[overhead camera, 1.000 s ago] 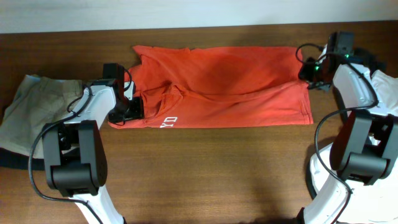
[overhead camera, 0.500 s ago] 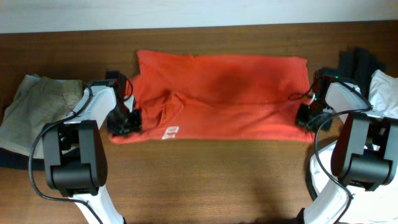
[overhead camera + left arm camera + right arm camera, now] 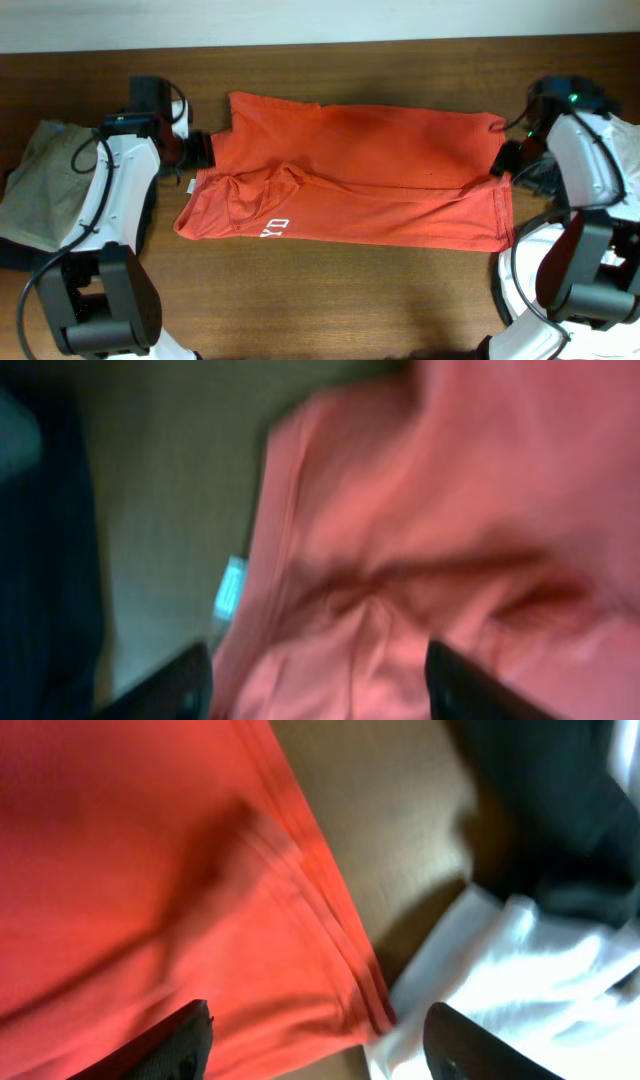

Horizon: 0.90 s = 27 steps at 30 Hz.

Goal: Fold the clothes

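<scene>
My left gripper moves outward next, then lowers onto the shirt's far corner [image 3: 241, 103], which lies outward of it, because the shirt's far side is still spread out.
The orange-red T-shirt [image 3: 380, 170] lies spread sideways on the wooden table, with a folded-over flap and white lettering [image 3: 272, 228] near its front left. My left gripper [image 3: 196, 150] hovers at the shirt's left edge. In the left wrist view its jaws [image 3: 318, 685] are wide open over rumpled orange fabric [image 3: 470, 510], with a small white tag [image 3: 230, 588] beside it. My right gripper [image 3: 503, 160] is at the shirt's right edge. In the right wrist view its jaws [image 3: 320, 1045] are wide open above the shirt's hem [image 3: 310, 910].
A beige khaki garment [image 3: 45, 185] lies at the table's left end. A white shirt [image 3: 628, 140] and black garments [image 3: 545, 175] lie at the right end, close beside the orange hem; the right wrist view shows the white cloth [image 3: 520, 980] and the black cloth [image 3: 550, 810].
Both grippers have let go of the shirt and moved back and outward from its front corners. The shirt now lies flatter and wider, its hem nearer the front.
</scene>
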Available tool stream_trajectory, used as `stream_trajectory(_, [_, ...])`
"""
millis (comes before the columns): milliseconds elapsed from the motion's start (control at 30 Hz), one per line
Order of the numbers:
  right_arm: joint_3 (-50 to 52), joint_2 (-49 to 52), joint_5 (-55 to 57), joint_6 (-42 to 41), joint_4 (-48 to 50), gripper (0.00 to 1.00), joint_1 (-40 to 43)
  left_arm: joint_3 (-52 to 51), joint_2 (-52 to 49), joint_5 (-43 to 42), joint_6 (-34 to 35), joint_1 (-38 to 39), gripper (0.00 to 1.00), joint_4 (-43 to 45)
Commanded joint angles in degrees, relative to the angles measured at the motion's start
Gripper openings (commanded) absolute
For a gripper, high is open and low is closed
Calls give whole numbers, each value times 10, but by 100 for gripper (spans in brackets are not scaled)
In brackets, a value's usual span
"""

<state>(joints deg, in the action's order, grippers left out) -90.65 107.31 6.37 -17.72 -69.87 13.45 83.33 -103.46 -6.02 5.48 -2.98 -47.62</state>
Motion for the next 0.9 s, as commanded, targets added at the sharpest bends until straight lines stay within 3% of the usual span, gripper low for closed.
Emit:
stream_trajectory(0, [-64, -20, -53, 41, -14, 73, 0, 4, -24, -99, -26, -2, 67, 129])
stream_trajectory(100, [-68, -19, -66, 42, -24, 75, 0, 40, -94, -164, -25, -1, 66, 230])
stream_trajectory(300, [-68, -19, -67, 42, -43, 75, 1, 284, -320, -238, 12, -1, 66, 200])
stream_trajectory(433, [-68, -19, -73, 42, -39, 75, 1, 309, -394, -238, 42, 3, 63, 205])
stream_trajectory(500, [-68, -19, -73, 42, -34, 73, 1, 309, -401, -238, 41, 7, 35, 209])
stream_trajectory(600, [-68, -19, -72, 42, -20, 66, 1, 310, -401, -249, 41, 12, 5, 207])
stream_trajectory(633, [-68, -19, -72, 42, -6, 62, 1, 311, -399, -255, 42, 12, 1, 203])
stream_trajectory(733, [-68, -11, -73, 81, 85, 54, 1, 353, -384, -307, 41, 2, 1, 172])
stream_trajectory(800, [-68, 20, -73, 107, 169, 55, 1, 384, -349, -306, 19, -9, 1, 120])
stream_trajectory(867, [-68, 71, -73, 106, 256, 66, 1, 387, -315, -299, 12, -13, 1, 78])
